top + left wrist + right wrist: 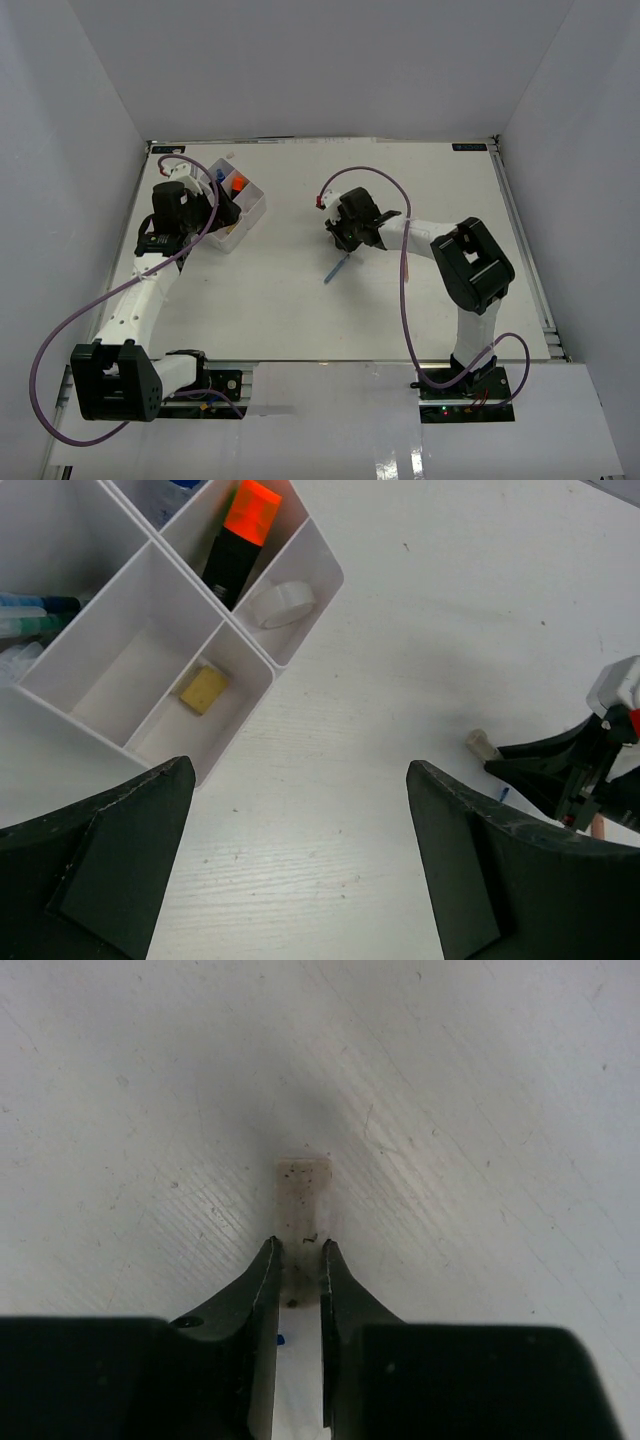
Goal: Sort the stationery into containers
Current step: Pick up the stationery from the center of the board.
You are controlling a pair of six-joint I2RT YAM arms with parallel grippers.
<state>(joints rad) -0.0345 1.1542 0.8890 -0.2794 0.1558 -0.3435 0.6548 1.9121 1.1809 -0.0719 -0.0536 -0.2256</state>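
The left gripper goes to the right in the top view next, onto the off-white eraser's loose end (pixel 480 741), as that end juts from my right gripper.
The white multi-compartment tray (pixel 300 555) holds an orange highlighter (pixel 245 530), a clear tape ring (pixel 280 602), a yellow eraser (pixel 203 689), blue pens (pixel 30 615) and a blue-capped bottle (pixel 175 490). My left gripper (pixel 300 860) is open and empty, above the table beside the tray (pixel 255 212). My right gripper (pixel 298 1250) is shut on a small off-white eraser (pixel 302 1190), close to the table surface at mid-table (pixel 345 232). That eraser also shows in the left wrist view (pixel 482 745). A thin blue pen (pixel 337 268) lies just in front of the right gripper.
White walls enclose the table on the left, back and right. A purple cable (pixel 400 200) loops over the right arm. The left arm (pixel 150 290) stretches from the near left corner up to the tray.
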